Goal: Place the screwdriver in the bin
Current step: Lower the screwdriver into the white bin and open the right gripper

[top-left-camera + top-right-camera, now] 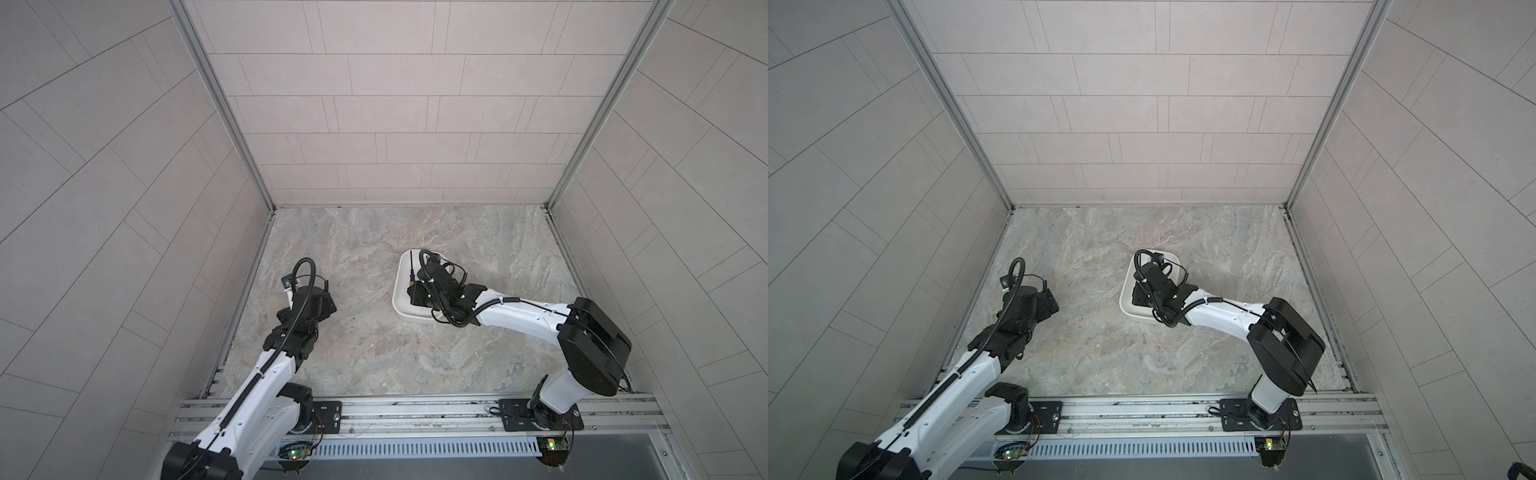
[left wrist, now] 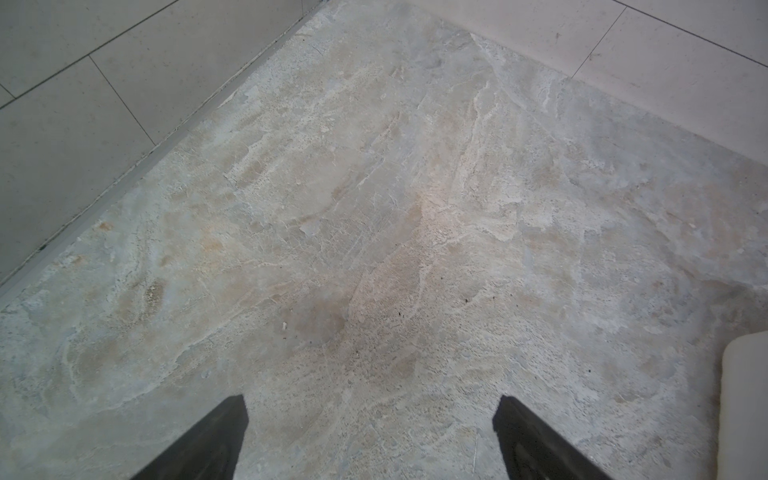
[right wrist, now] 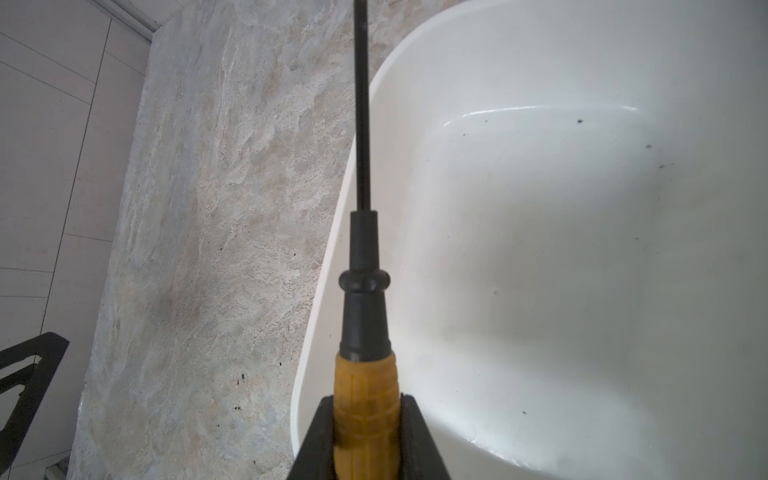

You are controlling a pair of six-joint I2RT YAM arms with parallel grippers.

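I will next lower my right gripper a little toward the bin's bottom (image 1: 403, 295) (image 3: 424, 340) beside the bin's long edge and let go of the screwdriver's handle there, because the handle already hangs inside the bin's rim.
The screwdriver (image 3: 365, 386) has a yellow-orange handle and a thin black shaft (image 3: 362, 104). My right gripper (image 3: 368, 401) is shut on the handle, one finger on each side. In a top view the screwdriver (image 1: 411, 266) points toward the back wall, over the left side of the bin (image 1: 400, 299). The bin (image 3: 540, 249) is a shallow white tub with nothing in it; the shaft crosses above its rim. My right wrist covers most of the bin (image 1: 1126, 301) in both top views. My left gripper (image 2: 371, 401) is open over bare tabletop, far left of the bin.
The marbled tabletop (image 1: 374, 353) is boxed in by tiled walls at the left, back and right. A corner of the bin (image 2: 744, 395) shows in the left wrist view. The left arm (image 1: 291, 328) stands near the left wall. A metal rail (image 1: 415, 411) runs along the front.
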